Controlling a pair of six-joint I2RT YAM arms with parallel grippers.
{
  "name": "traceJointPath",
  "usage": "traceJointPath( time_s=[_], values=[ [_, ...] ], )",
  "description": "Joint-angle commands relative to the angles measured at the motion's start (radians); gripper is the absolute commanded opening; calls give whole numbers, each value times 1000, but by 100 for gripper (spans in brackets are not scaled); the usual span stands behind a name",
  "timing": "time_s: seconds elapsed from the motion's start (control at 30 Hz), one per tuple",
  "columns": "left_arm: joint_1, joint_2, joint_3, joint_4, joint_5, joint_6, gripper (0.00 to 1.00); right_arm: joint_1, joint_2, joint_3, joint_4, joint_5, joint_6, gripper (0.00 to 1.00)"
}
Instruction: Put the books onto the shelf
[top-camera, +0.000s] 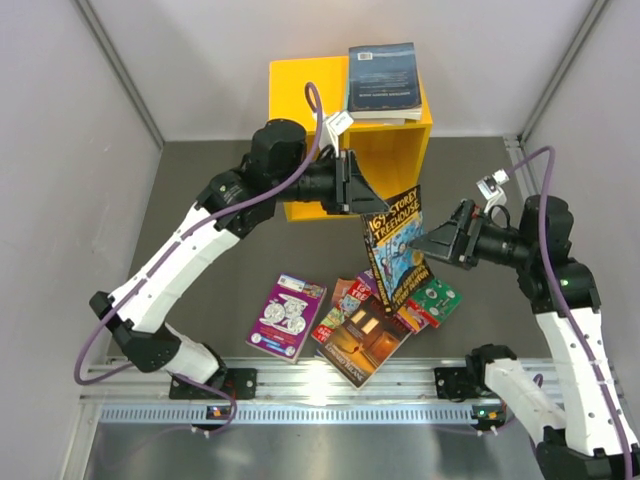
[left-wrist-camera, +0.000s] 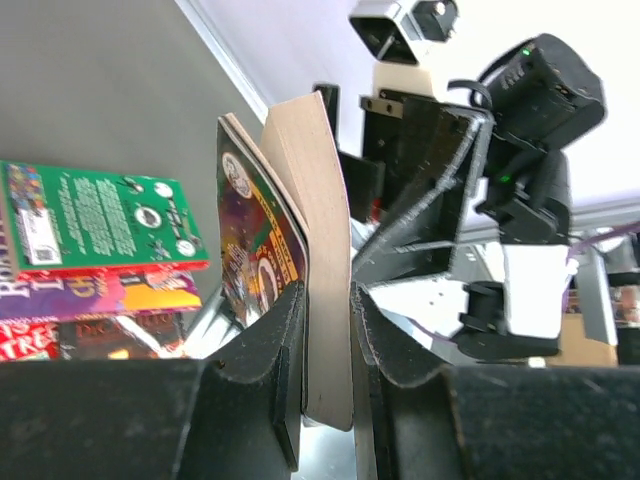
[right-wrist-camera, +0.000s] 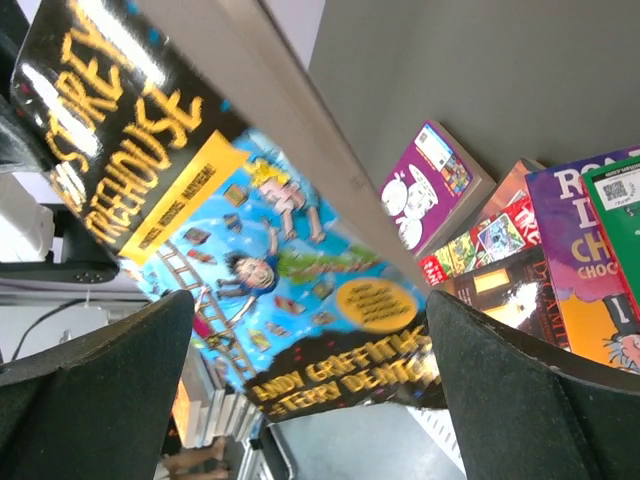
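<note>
I need to turn my right gripper next so that it straddles the Treehouse book's long page edge (top-camera: 423, 234) (right-wrist-camera: 327, 150), because the cover slants across. Then I need to close it.
My left gripper (top-camera: 365, 205) is shut on a Treehouse book (top-camera: 395, 250) and holds it upright above the table, in front of the yellow shelf (top-camera: 300, 85). In the left wrist view the fingers (left-wrist-camera: 285, 350) clamp the book's (left-wrist-camera: 300, 190) page edge. My right gripper (top-camera: 418, 243) stands open right beside the cover, and the book (right-wrist-camera: 250, 240) is in front of its jaws (right-wrist-camera: 308, 300), not yet between them. A dark blue book (top-camera: 383, 80) lies on the shelf's top. On the table lie a purple book (top-camera: 287, 315), a dark brown one (top-camera: 365, 342) and a green one (top-camera: 437, 300).
The loose books, except a purple one lying apart on the left, overlap in a pile near the table's front middle, with red covers (top-camera: 335, 318) between them. Grey walls close in the left, right and back. A metal rail (top-camera: 330, 385) runs along the near edge by the arm bases.
</note>
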Motion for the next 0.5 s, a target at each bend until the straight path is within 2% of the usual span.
traceJointPath(
  time_s=[0.0,0.17,0.27,0.37,0.4,0.47],
  values=[
    [-12,-98,49,89,150,-122,0,12,-4,35,6,39,-38,100],
    [-11,-189,-23,124,147,-172,0,15,-18,30,0,28,-44,100],
    [-12,-225,-89,189,164,-215,0,18,-44,-3,77,-35,6,100],
    [-11,-242,-135,258,173,-249,0,21,-96,-94,337,-147,190,100],
    [-12,-247,-146,278,174,-263,0,23,-112,-162,540,-168,341,99],
    [-12,-244,-149,309,173,-269,0,29,-150,-241,783,-210,515,100]
  ],
)
